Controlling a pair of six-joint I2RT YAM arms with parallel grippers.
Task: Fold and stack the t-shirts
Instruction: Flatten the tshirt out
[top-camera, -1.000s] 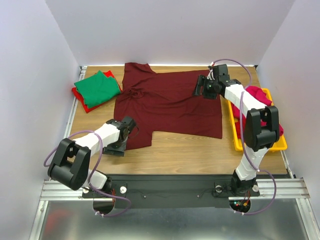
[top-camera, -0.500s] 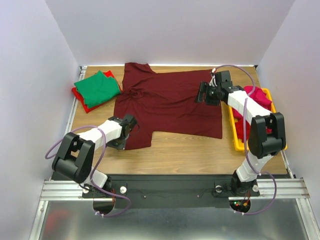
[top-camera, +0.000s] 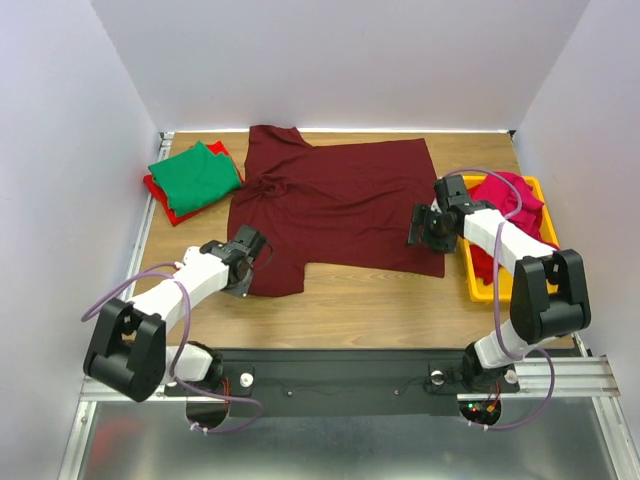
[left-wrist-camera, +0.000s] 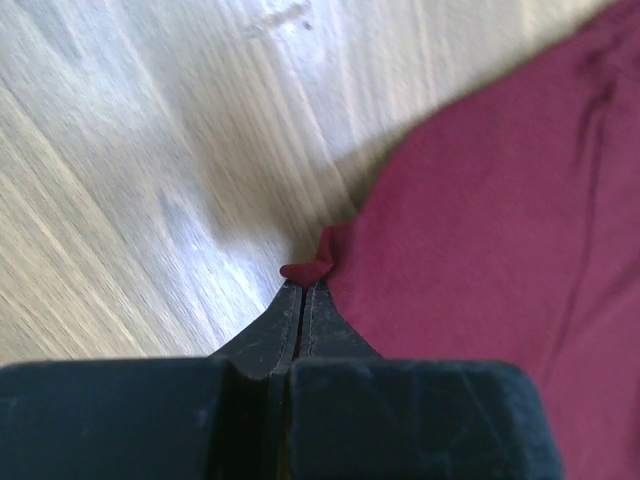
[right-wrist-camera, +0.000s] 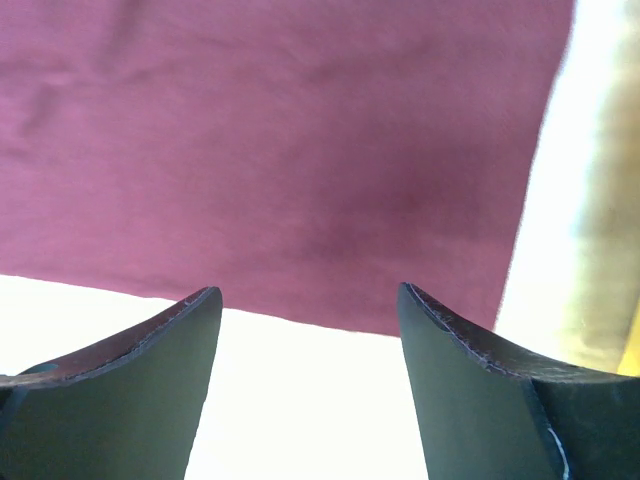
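Next, my right gripper goes down, back and toward the yellow tray onto the shirt's near corner (top-camera: 441, 273) (right-wrist-camera: 488, 322), which lies on the tray side of the gripper's open fingers.
A dark maroon t-shirt (top-camera: 340, 205) lies spread flat across the middle of the table. My left gripper (top-camera: 250, 268) is at the shirt's near left sleeve. In the left wrist view, the left gripper (left-wrist-camera: 303, 286) is shut on a small pinch of the maroon t-shirt's edge (left-wrist-camera: 312, 265). My right gripper (top-camera: 420, 228) hovers over the shirt's near right corner. The right wrist view shows the right gripper (right-wrist-camera: 305, 296) open, with the maroon cloth (right-wrist-camera: 300, 150) just beyond its tips and nothing between them.
A folded green t-shirt (top-camera: 195, 175) lies on a red one (top-camera: 160, 198) at the back left. A yellow tray (top-camera: 476, 282) along the right edge holds a bright pink t-shirt (top-camera: 505, 190). White walls enclose the table on three sides.
My left gripper has closed on the edge of the maroon shirt's sleeve. My right arm has moved from the shirt's far right side toward its near right corner, staying open.
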